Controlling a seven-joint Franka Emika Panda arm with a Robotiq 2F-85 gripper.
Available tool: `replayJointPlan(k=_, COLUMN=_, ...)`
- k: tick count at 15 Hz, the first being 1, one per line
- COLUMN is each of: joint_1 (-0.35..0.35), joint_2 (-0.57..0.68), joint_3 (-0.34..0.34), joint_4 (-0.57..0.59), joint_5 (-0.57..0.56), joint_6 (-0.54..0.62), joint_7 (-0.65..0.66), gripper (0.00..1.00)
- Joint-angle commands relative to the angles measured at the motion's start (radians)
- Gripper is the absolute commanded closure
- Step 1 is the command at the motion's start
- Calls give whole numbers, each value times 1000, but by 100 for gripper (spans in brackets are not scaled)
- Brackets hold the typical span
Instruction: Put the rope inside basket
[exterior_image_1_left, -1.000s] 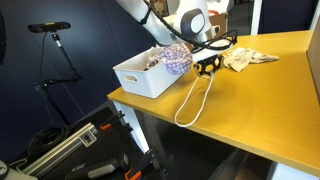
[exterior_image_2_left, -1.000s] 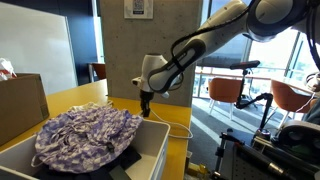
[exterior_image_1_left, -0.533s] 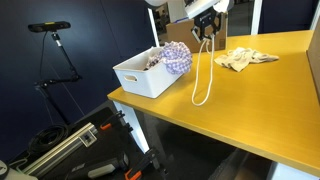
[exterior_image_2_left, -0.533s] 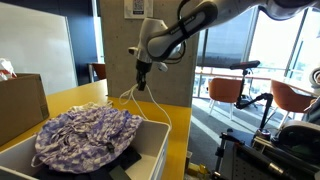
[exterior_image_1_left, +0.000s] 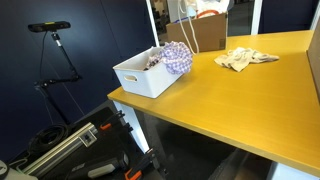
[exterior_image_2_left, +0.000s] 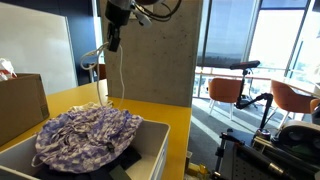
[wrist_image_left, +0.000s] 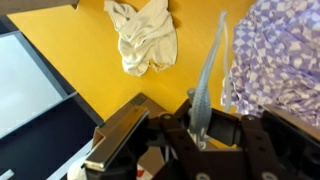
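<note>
My gripper passes the purple cloth (exterior_image_2_left: 85, 135) next, over the basket's open inside, and lowers to release the rope, as its loop still hangs by the cloth's edge.
My gripper (exterior_image_2_left: 113, 42) is shut on the white rope (exterior_image_2_left: 120, 78) and holds it high. The rope hangs down in a long loop toward the purple checkered cloth (exterior_image_2_left: 85, 135) that fills the white basket (exterior_image_2_left: 160, 140). In the wrist view the rope (wrist_image_left: 207, 80) runs from between the fingers (wrist_image_left: 198, 135) down along the edge of the purple cloth (wrist_image_left: 280, 60). In an exterior view the rope (exterior_image_1_left: 186, 30) shows as thin strands beside the basket (exterior_image_1_left: 135, 78); the gripper is above that frame's top edge.
A crumpled cream cloth (exterior_image_1_left: 245, 58) lies on the yellow table (exterior_image_1_left: 240, 110) beyond the basket, also in the wrist view (wrist_image_left: 145, 35). A cardboard box (exterior_image_2_left: 20, 105) stands beside the basket. The table edge drops off close to the basket.
The gripper has risen steeply with the rope and moved sideways, still beside the basket. The rope has left the table and now hangs free.
</note>
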Motion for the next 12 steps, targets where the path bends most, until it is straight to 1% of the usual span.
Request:
replayJointPlan(k=1, joint_1=72, joint_2=-43, joint_3=25, joint_4=49, joint_5=-23, joint_6=-90, joint_7=25, gripper=99)
replayJointPlan(k=4, joint_1=100, joint_2=-111, joint_3=36, joint_4=-21, joint_5=-8, joint_6=-91, joint_7=32, gripper=99)
replayJointPlan(k=6, joint_1=101, joint_2=-153, joint_3=50, joint_4=-89, joint_5=19, joint_6=-78, joint_7=24, gripper=99)
replayJointPlan(k=8, joint_1=85, joint_2=-174, joint_3=71, joint_4=-162, joint_5=77, joint_6=-64, joint_7=-4, gripper=99)
replayJointPlan(k=12, joint_1=47, joint_2=-105, joint_3=107, joint_4=-238, joint_5=164, joint_6=-42, joint_7=-50, gripper=99)
